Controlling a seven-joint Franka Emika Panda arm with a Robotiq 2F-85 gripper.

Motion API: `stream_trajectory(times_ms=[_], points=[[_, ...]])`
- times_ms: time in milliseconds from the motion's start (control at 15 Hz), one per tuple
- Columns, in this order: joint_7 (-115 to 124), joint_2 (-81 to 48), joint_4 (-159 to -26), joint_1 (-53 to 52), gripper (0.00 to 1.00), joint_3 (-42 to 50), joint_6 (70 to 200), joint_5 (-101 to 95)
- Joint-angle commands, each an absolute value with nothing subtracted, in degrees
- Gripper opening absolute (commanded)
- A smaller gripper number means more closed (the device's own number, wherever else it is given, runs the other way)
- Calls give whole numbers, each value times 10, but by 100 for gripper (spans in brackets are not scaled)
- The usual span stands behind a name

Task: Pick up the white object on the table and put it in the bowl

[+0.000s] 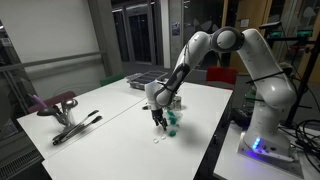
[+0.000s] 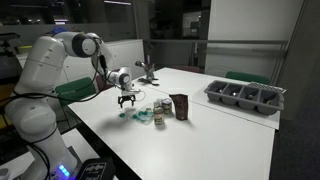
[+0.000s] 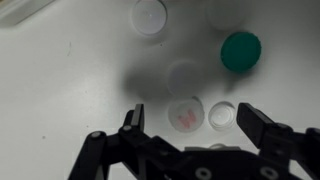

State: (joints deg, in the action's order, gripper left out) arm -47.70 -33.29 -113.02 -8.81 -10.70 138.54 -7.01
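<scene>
My gripper lowers past the pink-marked cap onto the small round white object next, since the white object lies below my fingers, beyond that cap.
My gripper is open and hangs over the white table, seen in both exterior views. In the wrist view two small round things lie on the table between its fingers: a clear cap with pink marks and a small white cap. Neither is touched. A teal round item, perhaps a bottle cap, lies farther off; it also shows beside the gripper in both exterior views. A white disc lies at the top edge of the wrist view.
A jar and a silver can stand close to the teal item. A grey divided tray sits farther along the table. A black and silver tool lies near one table edge. Small white bits lie near the front edge.
</scene>
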Motion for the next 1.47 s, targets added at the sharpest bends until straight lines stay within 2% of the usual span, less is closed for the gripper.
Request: stream_trajectory(times_ms=[0, 667, 733, 800, 933, 1267, 1333, 1400], points=[[-457, -325, -1159, -73, 100, -116, 1432, -75], [-431, -320, -1213, -61, 100, -113, 1498, -82], [-430, -320, -1215, -60, 90, -113, 1500, -83], [-429, -320, -1217, -60, 74, -113, 1501, -84], [-427, -320, -1216, -60, 58, -112, 1502, -86], [-426, -315, -1217, -60, 22, -111, 1502, -87], [-425, -314, -1217, -61, 17, -111, 1502, -87], [-425, -314, -1217, -61, 16, -111, 1502, -87]])
